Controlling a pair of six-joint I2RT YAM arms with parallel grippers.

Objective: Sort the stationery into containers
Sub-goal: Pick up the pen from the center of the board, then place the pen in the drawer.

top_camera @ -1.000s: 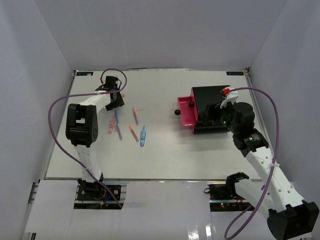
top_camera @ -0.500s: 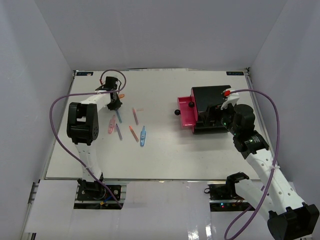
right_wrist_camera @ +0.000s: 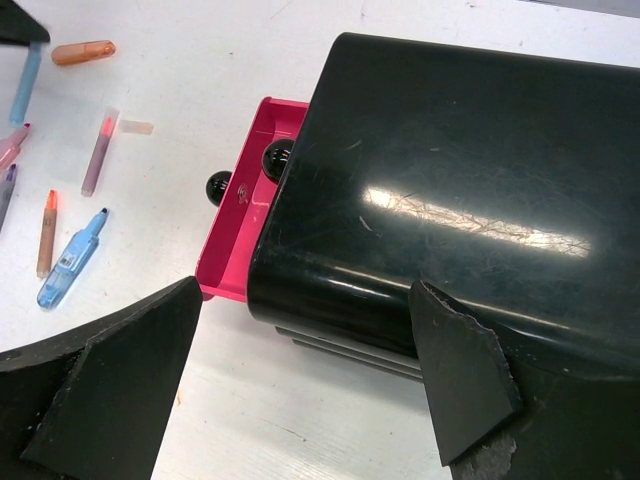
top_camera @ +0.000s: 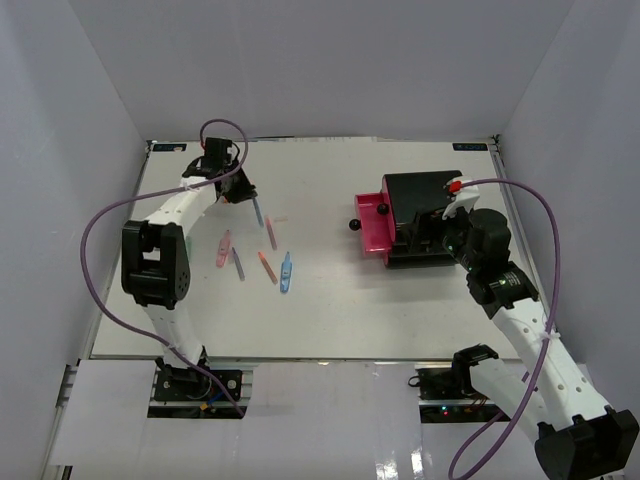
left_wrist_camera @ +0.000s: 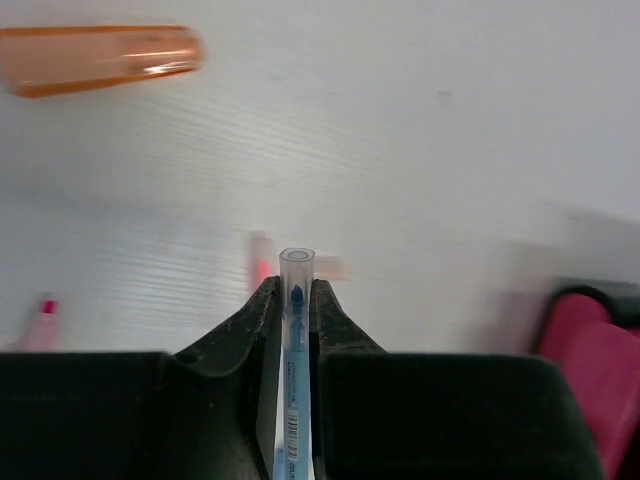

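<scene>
The magenta drawer of the cabinet (top_camera: pixel 425 195) is empty. My left gripper should move the blue pen over that drawer next.
My left gripper (top_camera: pixel 242 189) is shut on a thin blue pen with a clear cap (left_wrist_camera: pixel 295 300), which sticks out toward the table's middle (top_camera: pixel 257 211). An orange marker (left_wrist_camera: pixel 100 58) lies just beyond it. More stationery lies below on the table: a pink pen (top_camera: pixel 222 250), a grey-blue pen (top_camera: pixel 238 264), a salmon pen (top_camera: pixel 267 267), a light-blue piece (top_camera: pixel 286 272) and another pen (top_camera: pixel 270 233). The black cabinet (top_camera: pixel 425 195) stands at the right with one magenta drawer (top_camera: pixel 372 225) pulled open. My right gripper (right_wrist_camera: pixel 305 290) is open, its fingers astride the cabinet (right_wrist_camera: pixel 450 200).
The open drawer (right_wrist_camera: pixel 240 230) has a round black knob (right_wrist_camera: pixel 217 186); a second knob (right_wrist_camera: pixel 275 155) sits on a drawer above it. White walls enclose the table on three sides. A purple cable loops beside each arm.
My left gripper has picked the blue pen up from the loose group and moved right with it. The right arm has barely moved.
</scene>
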